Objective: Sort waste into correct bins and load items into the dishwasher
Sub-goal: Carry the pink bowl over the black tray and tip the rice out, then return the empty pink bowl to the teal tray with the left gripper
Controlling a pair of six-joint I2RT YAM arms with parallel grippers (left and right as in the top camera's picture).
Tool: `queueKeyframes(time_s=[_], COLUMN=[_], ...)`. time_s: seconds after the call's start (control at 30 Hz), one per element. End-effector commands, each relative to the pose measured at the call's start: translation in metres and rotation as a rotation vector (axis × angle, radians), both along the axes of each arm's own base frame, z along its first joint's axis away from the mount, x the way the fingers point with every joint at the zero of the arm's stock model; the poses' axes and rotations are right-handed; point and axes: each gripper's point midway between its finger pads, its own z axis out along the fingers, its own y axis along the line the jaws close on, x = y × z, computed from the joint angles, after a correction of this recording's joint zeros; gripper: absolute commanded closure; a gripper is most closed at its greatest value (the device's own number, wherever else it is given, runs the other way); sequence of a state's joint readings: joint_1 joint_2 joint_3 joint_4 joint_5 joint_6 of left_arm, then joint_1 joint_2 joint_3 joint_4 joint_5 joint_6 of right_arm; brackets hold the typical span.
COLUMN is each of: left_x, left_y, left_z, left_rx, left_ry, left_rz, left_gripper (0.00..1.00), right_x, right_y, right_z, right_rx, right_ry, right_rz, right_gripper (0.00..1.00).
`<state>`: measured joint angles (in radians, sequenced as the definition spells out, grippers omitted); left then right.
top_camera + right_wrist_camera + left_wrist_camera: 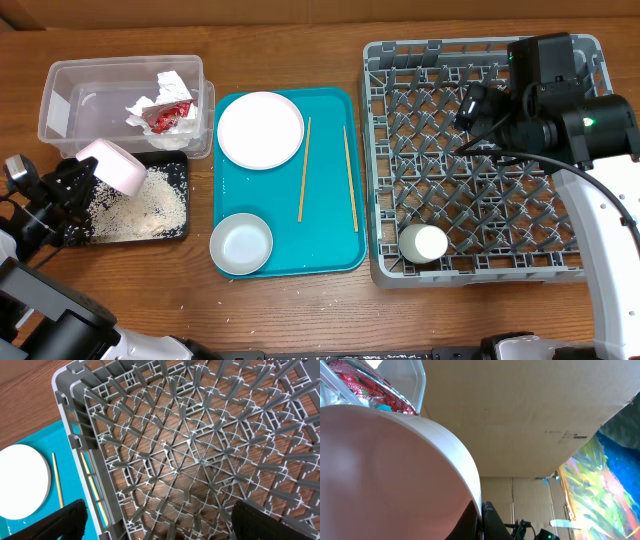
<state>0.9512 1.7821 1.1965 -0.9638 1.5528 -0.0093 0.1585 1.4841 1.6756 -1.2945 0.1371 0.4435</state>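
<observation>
The bowl is empty, so I will swing it across and down between plate and small bowl [267,191], which lie right of my left gripper in the overhead view.
My left gripper [82,178] is shut on the rim of a pale pink bowl [115,165], held tilted over the black tray [180,232] strewn with white rice grains [150,205]. In the left wrist view the bowl [385,470] fills the lower left of the frame, with my fingers [482,520] pinching its rim. The clear tub [60,95] holds the crumpled napkin [160,88] and red wrapper [168,116], which also shows in the left wrist view [365,390]. My right gripper [470,105] is open and empty over the grey dish rack [385,160]; its fingers [157,520] hang above the lattice [200,450].
The teal tray [325,235] holds a white plate [260,130], a small bowl [241,243] and two chopsticks [303,170]. A white cup [423,243] lies in the rack's front left corner. The plate [22,482] and a chopstick [57,480] show in the right wrist view.
</observation>
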Motion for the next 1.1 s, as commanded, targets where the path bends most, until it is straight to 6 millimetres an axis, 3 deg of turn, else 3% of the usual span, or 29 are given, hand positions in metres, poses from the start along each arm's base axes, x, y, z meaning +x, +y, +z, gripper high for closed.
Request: queueKeyframes(time_s=[0.0,0.23,0.5,0.87,1.07], left_x=[0.002,0.01,0.024,0.046,0.063], left_y=[-0.003,-0.031,-0.077,-0.133,-0.182], left_z=[0.001,0.009,0.012,-0.016,-0.024], left_rx=[-0.038,0.022,0.281,0.752,0.944], left_ry=[-0.007,-0.008,0.107,0.289,0.247], left_rz=[-0.01,-0.085,-0.199,-0.272,-0.346], left_gripper=[0.96,0.96,0.96,0.96,0.96], right_x=[0.002,0.002,0.002,0.004,0.004], right_y=[0.001,0.001,0.001,0.001,0.001], right_z=[0.006,0.006,0.006,0.006,0.007], right_rx=[-0.001,-0.001,-0.001,0.0,0.0], right_ry=[-0.018,-0.018,-0.018,-0.025,-0.027], right_rz=[0.007,0.006,0.006,0.006,0.006], right_gripper=[0.07,0.07,0.07,0.07,0.07])
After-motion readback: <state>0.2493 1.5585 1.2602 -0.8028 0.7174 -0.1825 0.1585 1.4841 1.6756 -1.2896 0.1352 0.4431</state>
